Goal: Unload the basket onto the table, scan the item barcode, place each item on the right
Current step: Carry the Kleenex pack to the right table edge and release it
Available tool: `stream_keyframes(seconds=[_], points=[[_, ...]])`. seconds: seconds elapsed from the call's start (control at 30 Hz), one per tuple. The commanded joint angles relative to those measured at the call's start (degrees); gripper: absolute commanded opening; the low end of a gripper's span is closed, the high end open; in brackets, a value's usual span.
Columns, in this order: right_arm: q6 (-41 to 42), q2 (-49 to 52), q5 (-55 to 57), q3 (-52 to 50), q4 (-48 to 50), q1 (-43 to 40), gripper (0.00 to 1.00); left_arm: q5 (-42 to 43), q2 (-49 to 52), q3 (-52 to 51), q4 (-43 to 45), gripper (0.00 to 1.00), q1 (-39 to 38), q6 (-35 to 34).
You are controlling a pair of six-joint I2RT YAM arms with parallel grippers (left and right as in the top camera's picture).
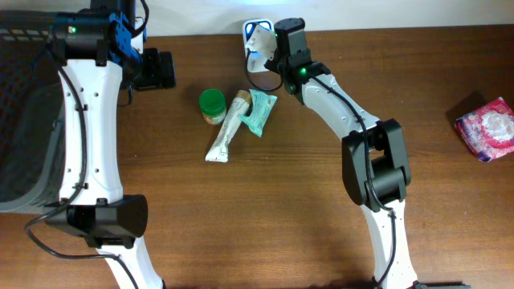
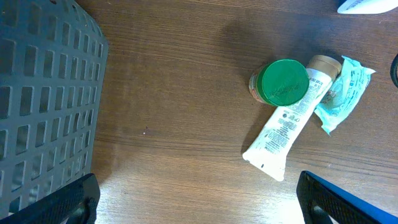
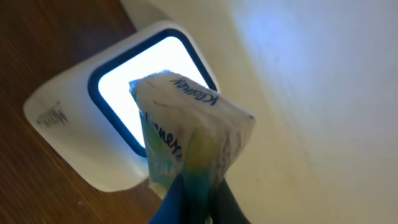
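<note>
The tissue pack [image 1: 259,42] goes in my right gripper to the clear wood [image 1: 475,92] beside the pink pack, to the right in the overhead view, next and is released there.
My right gripper [image 3: 196,199] is shut on a soft tissue pack [image 3: 186,137] with blue lettering. It holds the pack up in front of the lit window of the white barcode scanner [image 3: 81,143]. From overhead the pack [image 1: 259,42] sits against the scanner [image 1: 250,26] at the table's back edge, under my right gripper [image 1: 277,50]. My left gripper [image 2: 199,208] is open over bare wood, with nothing between its fingers; overhead it shows at the back left [image 1: 157,69].
A green-lidded jar [image 1: 212,105], a white tube [image 1: 226,130] and a teal packet [image 1: 259,111] lie together mid-table. A pink wrapped pack [image 1: 487,128] rests at the right edge. A dark mesh basket [image 1: 24,120] stands at the left.
</note>
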Motion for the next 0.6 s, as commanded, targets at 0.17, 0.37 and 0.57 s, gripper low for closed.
stream_keyframes(seconds=[0.17,0.37,0.57], points=[[-1.0,0.5,1.9,1.1,0.1,0.0,0.04,-0.2,0.2,-0.2,-0.1,0.99,0.0,-0.5],[10.7,-0.7,2.5,1.9,0.1,0.2,0.04,-0.2,0.2,-0.2,-0.1,0.99,0.0,-0.5],[34.2,-6.3,11.1,6.6,-12.4,-8.6,0.04,-0.2,0.2,-0.2,-0.1,0.99,0.0,-0.5]])
